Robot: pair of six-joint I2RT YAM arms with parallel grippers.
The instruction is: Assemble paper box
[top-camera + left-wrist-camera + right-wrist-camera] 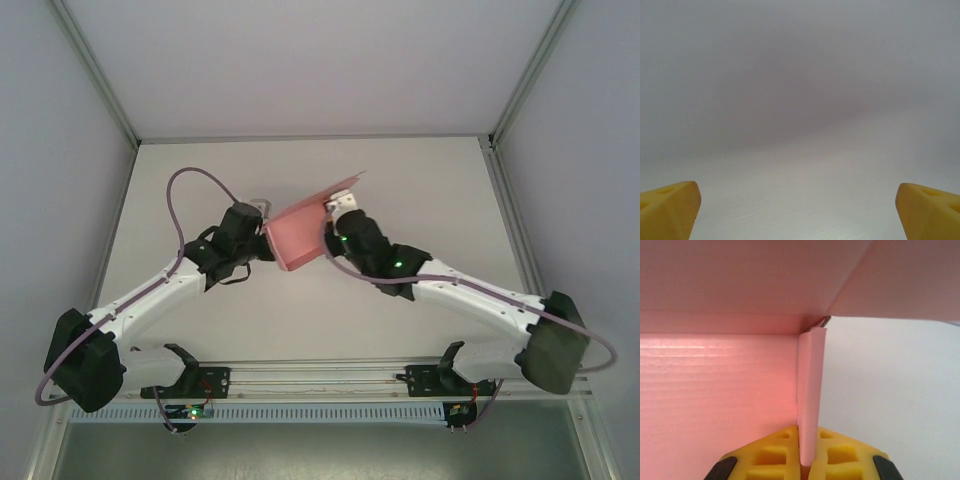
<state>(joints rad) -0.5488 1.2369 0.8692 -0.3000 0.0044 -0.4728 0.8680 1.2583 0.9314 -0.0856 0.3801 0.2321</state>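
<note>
The tilted paper box still hangs off the table, so the robot's right hand should next bring the paper box's folded side down toward the bare table below it and let it go.
The pink paper box [300,232] is held up off the table between the two arms, tilted, with one flap [343,186] sticking up at the back. My right gripper [809,460] is shut on a folded side wall [811,390] of the paper box, the card edge pinched between the yellow fingers [771,455]. A large pink panel [715,400] lies to its left and another spreads overhead. My left gripper [799,210] stands wide open with nothing between its yellow fingertips [670,205], just left of the box in the top view [262,232].
The white table [420,180] stretches bare around the arms, with grey walls and metal frame posts [500,150] at its sides. The arm bases sit on a rail [320,378] at the near edge.
</note>
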